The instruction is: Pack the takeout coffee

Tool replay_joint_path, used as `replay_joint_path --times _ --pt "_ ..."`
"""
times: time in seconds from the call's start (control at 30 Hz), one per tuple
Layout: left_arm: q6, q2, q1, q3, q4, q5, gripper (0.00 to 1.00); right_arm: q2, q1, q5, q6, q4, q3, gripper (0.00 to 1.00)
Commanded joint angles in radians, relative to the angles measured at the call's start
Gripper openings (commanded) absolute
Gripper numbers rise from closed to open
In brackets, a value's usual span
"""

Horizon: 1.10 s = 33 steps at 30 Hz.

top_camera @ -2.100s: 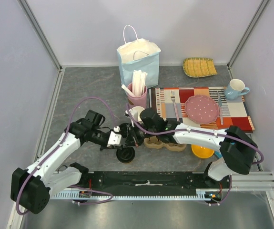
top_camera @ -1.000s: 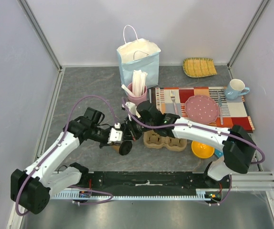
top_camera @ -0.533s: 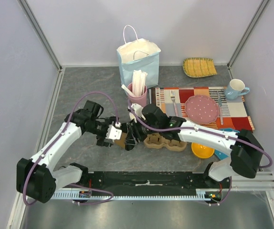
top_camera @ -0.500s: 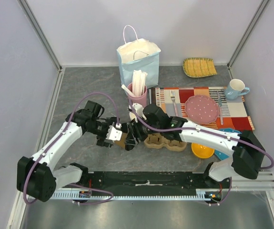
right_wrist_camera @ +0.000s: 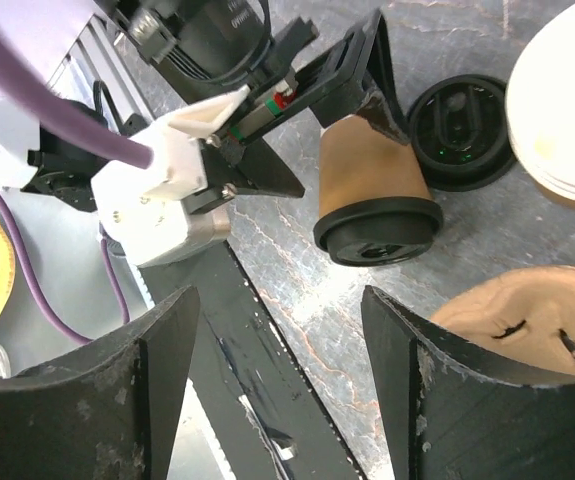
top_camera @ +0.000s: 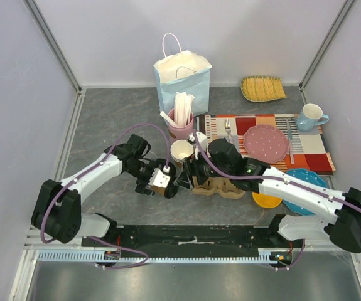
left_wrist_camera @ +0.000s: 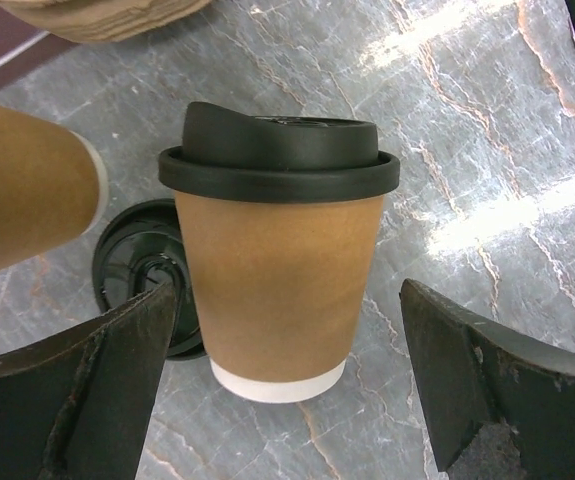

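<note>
I will next move my left gripper further in toward the brown body of the takeout coffee, then close it below the coffee's lid.
The takeout coffee [left_wrist_camera: 279,262], a brown paper cup with a black sip lid, lies on its side on the grey table. My left gripper [left_wrist_camera: 287,395] is open around it, one finger [left_wrist_camera: 102,395] on each side, neither touching. From above, the coffee [top_camera: 169,186] sits at the left gripper [top_camera: 162,182]. My right gripper [right_wrist_camera: 282,400] is open and empty, just short of the coffee [right_wrist_camera: 372,190]; from above the right gripper [top_camera: 189,174] is to the cup's right. A loose black lid [right_wrist_camera: 462,130] lies flat behind the cup, next to a lidless paper cup [right_wrist_camera: 562,100].
A pulp cup carrier [top_camera: 218,187] lies right of the coffee. The lidless cup [top_camera: 182,150] and a pink holder of stirrers [top_camera: 181,122] stand behind it, with a light-blue paper bag [top_camera: 182,78] further back. A placemat [top_camera: 306,147] with plate, cutlery and mug lies right.
Both grippers have opened. The left one let go of the lidded cup, which now lies on its side on the table. The right arm has pulled back to the right.
</note>
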Motion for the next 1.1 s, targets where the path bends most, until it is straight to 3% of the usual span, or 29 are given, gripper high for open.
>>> replay_joint_path --times 0.0,0.13,0.23,0.47,0.57,0.7,0.93,1.0,1.07 --pt "0.021 0.035 -0.006 -0.022 0.057 0.047 1.0 -0.071 -0.016 0.045 0.01 0.012 -0.027 0.75" --pt "0.026 0.035 -0.018 -0.064 0.104 0.041 1.0 -0.085 -0.029 0.045 0.005 -0.008 -0.028 0.75" --pt "0.053 0.023 -0.024 -0.097 0.119 0.027 0.94 -0.088 -0.033 0.047 0.007 -0.009 -0.028 0.75" --pt "0.061 -0.007 -0.029 -0.124 0.101 0.022 0.54 -0.075 -0.036 0.037 0.005 -0.009 -0.024 0.78" --pt "0.029 -0.02 -0.029 -0.108 0.066 0.042 0.45 -0.073 -0.038 0.037 0.007 -0.012 -0.021 0.84" --pt "-0.124 -0.043 -0.011 -0.02 0.037 0.131 0.45 -0.075 -0.05 0.054 0.031 -0.029 -0.016 0.97" --pt "-0.367 -0.101 0.057 0.129 -0.052 0.468 0.47 -0.076 -0.065 0.057 0.082 -0.071 0.025 0.98" --pt "-0.416 -0.129 0.063 0.124 0.0 0.511 0.47 -0.085 -0.07 0.051 0.099 -0.081 0.042 0.98" --pt "-0.578 -0.172 0.063 0.101 0.094 0.551 0.47 -0.088 -0.071 0.053 0.105 -0.094 0.08 0.98"
